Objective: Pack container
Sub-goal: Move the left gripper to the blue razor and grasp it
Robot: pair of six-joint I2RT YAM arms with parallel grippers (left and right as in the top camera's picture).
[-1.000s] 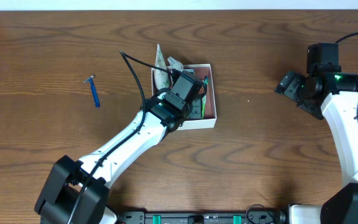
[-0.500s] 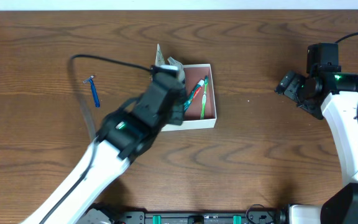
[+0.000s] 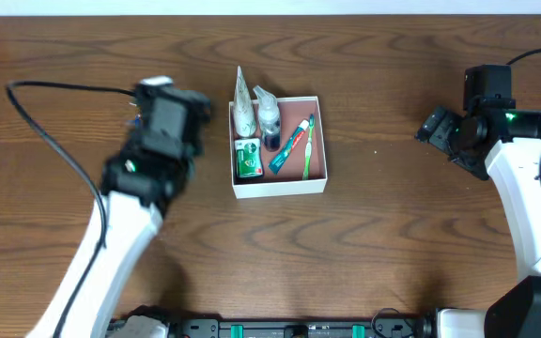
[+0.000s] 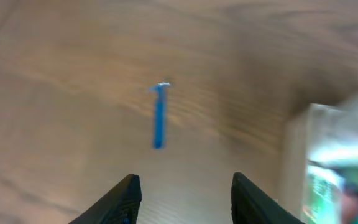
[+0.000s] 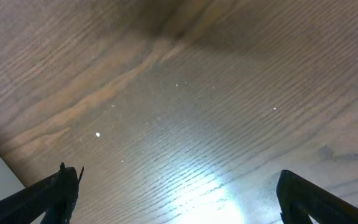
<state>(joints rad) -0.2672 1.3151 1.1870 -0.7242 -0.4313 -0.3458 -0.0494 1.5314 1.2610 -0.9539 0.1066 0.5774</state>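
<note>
The near part of the blue razor's handle points toward my open fingers. My left gripper will move down and away from the container (image 3: 281, 187) onto it next.
The container (image 3: 281, 187), a shallow white-walled box with a reddish floor, sits mid-table. It holds a green packet (image 3: 245, 160), a dark small bottle (image 3: 270, 131), a toothpaste tube (image 3: 289, 150) and a green toothbrush (image 3: 308, 145). A white tube (image 3: 241, 108) leans over its back left wall. A blue razor (image 4: 159, 118) lies on the wood ahead of my open, empty left gripper (image 4: 185, 190). In the overhead view that gripper (image 3: 161, 117) is blurred, left of the container and covering the razor. My right gripper (image 5: 179, 193) is open and empty over bare wood at the far right (image 3: 437, 127).
The container's edge (image 4: 298, 155) shows blurred at the right of the left wrist view. The left arm's black cable (image 3: 64, 89) loops over the table's left part. The table's far edge (image 3: 270, 13) runs along the top.
My left arm has swung left away from the container and is now over the razor, uncovering the box's contents. The right arm has not moved.
</note>
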